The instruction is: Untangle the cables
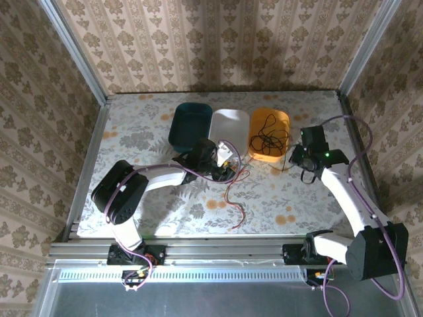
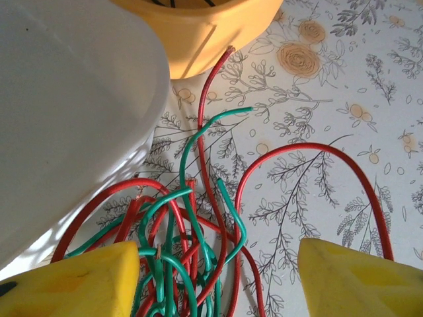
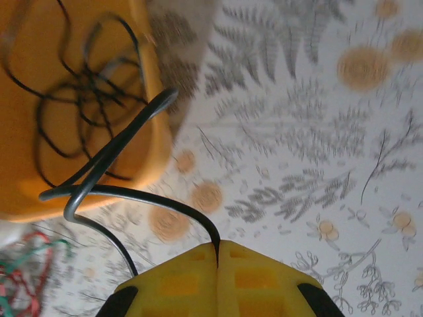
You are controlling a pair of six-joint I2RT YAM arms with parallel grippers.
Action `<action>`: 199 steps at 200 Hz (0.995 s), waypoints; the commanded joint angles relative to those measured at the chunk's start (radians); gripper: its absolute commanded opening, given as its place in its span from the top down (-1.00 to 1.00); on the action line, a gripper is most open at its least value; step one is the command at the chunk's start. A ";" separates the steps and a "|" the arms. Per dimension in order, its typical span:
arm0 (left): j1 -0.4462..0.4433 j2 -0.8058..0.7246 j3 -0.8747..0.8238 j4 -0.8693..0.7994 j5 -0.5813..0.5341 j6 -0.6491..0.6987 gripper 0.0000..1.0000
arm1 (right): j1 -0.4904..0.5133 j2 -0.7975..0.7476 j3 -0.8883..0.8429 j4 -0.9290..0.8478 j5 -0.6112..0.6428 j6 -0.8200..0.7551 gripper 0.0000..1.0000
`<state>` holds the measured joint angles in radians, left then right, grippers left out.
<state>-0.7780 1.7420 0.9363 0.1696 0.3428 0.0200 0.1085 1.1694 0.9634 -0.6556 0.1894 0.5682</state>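
Next, my right gripper moves outward across the orange bin's rim and over the bin to release the black cable, since it still loops outside the bin.
A tangle of red and green cables lies on the table by the white bin. My left gripper stands open over it, its yellow fingers on either side of the bundle. In the top view the tangle sits by the left gripper, and a red cable trails toward the front. Black cables lie in the orange bin. My right gripper is shut on a black cable that loops out over the bin's rim. The top view places the right gripper just right of the orange bin.
Three bins stand in a row at the back: a dark teal bin, the white bin and the orange one. The flowered tablecloth in front has red and green cables on it. Metal frame rails bound the table.
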 commanded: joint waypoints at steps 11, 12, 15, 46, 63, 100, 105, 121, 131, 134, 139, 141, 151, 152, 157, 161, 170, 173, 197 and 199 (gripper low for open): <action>0.008 -0.021 -0.020 0.024 -0.008 0.002 -0.31 | 0.002 0.092 0.181 -0.012 0.005 -0.057 1.00; 0.008 -0.021 -0.021 0.024 -0.008 0.002 -0.31 | 0.002 0.099 0.187 -0.010 0.003 -0.058 1.00; 0.008 -0.022 -0.022 0.026 -0.009 0.001 -0.31 | 0.002 0.117 0.202 -0.007 -0.003 -0.060 1.00; 0.007 -0.025 -0.030 0.046 -0.014 -0.017 -0.31 | 0.001 0.364 0.369 0.013 -0.048 -0.058 1.00; 0.006 -0.028 -0.029 0.045 -0.021 -0.019 -0.31 | 0.001 0.498 0.439 0.021 -0.081 -0.047 0.97; 0.007 -0.054 -0.043 0.037 -0.040 -0.013 -0.31 | 0.002 0.667 0.520 -0.027 -0.159 -0.037 0.31; 0.008 -0.059 -0.046 0.037 -0.042 -0.013 -0.31 | 0.003 0.654 0.511 -0.020 -0.150 -0.040 0.27; 0.011 -0.074 -0.054 0.037 -0.045 -0.015 -0.31 | 0.005 0.572 0.455 0.023 -0.122 -0.053 0.18; 0.013 -0.081 -0.057 0.037 -0.048 -0.016 -0.31 | 0.008 0.513 0.420 0.033 -0.113 -0.065 0.15; 0.013 -0.083 -0.058 0.038 -0.049 -0.018 -0.31 | 0.009 0.496 0.409 0.034 -0.113 -0.070 0.15; 0.014 -0.085 -0.060 0.041 -0.050 -0.020 -0.31 | 0.014 0.471 0.391 0.034 -0.115 -0.078 0.15; 0.014 -0.087 -0.060 0.043 -0.049 -0.022 -0.31 | 0.017 0.458 0.381 0.034 -0.115 -0.081 0.15; 0.016 -0.094 -0.062 0.052 -0.048 -0.026 -0.31 | 0.035 0.405 0.338 0.033 -0.133 -0.099 0.15; 0.016 -0.095 -0.063 0.053 -0.048 -0.027 -0.31 | 0.038 0.399 0.333 0.033 -0.138 -0.102 0.15; 0.016 -0.097 -0.065 0.059 -0.047 -0.028 -0.31 | 0.051 0.374 0.307 0.037 -0.155 -0.116 0.15; 0.016 -0.099 -0.065 0.063 -0.047 -0.030 -0.31 | 0.063 0.358 0.286 0.040 -0.174 -0.127 0.15; 0.018 -0.105 -0.064 0.068 -0.049 -0.033 -0.31 | 0.093 0.323 0.241 0.046 -0.228 -0.151 0.15; 0.019 -0.106 -0.064 0.069 -0.049 -0.034 -0.31 | 0.107 0.315 0.227 0.048 -0.249 -0.159 0.15; 0.027 -0.110 -0.062 0.080 -0.054 -0.044 -0.31 | 0.214 0.284 0.124 0.093 -0.400 -0.204 0.14; 0.029 -0.110 -0.062 0.080 -0.056 -0.045 -0.31 | 0.223 0.287 0.117 0.096 -0.409 -0.207 0.14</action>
<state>-0.7624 1.6680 0.8875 0.2203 0.3004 0.0010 0.2371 1.4483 1.1786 -0.5880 -0.0364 0.4377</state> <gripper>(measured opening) 0.656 0.427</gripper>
